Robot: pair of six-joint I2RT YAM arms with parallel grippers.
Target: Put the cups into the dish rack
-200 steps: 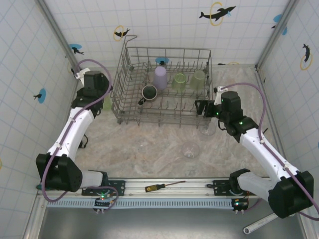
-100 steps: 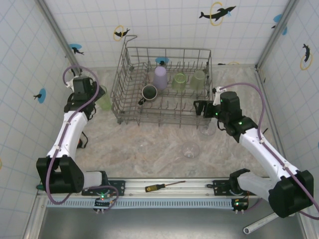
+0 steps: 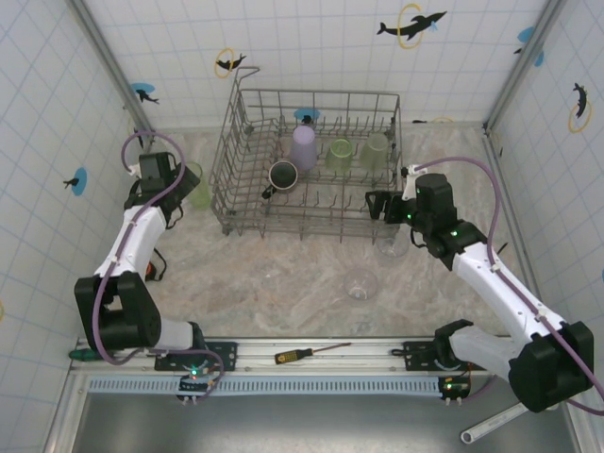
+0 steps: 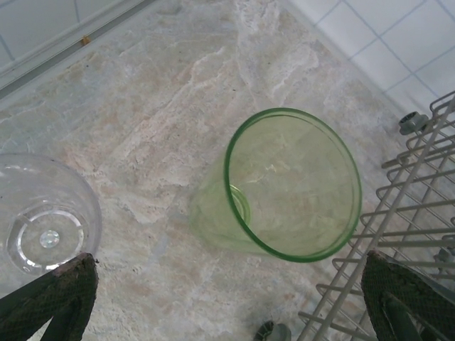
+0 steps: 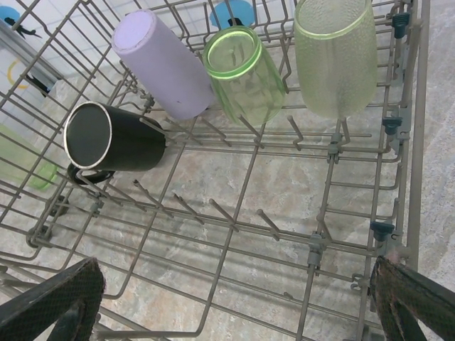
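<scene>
My left gripper lowers its fingers astride the side of the green tumbler's rim facing the clear glass [image 4: 237, 208] next. One finger enters the green tumbler's upturned opening, since that opening lies below the gripper.
The grey wire dish rack [image 3: 311, 212] stands at the table's back centre. Inside it lie a lavender cup [image 3: 304, 146], a black mug [image 3: 282, 175] and two green tumblers [image 3: 340, 154] [image 3: 376, 151]; the right wrist view shows the same cup [image 5: 167, 64], mug [image 5: 114, 138] and tumblers [image 5: 245, 71] [image 5: 334, 57]. A third green tumbler [image 4: 291, 185] stands upright on the table left of the rack, just ahead of my open left gripper [image 4: 229, 273], apart from its fingers. My right gripper [image 3: 380, 206] hangs open over the rack's right front corner, holding nothing.
Two clear glasses [image 3: 392, 247] [image 3: 360, 283] stand on the table in front of the rack's right end. Another clear glass [image 4: 43, 220] sits close to the left finger [image 4: 60, 295]. A screwdriver [image 3: 311, 353] lies on the front rail. Tiled walls close in both sides.
My left arm has come down beside the rack's left side, uncovering the green tumbler on the table. The right arm has stayed put.
</scene>
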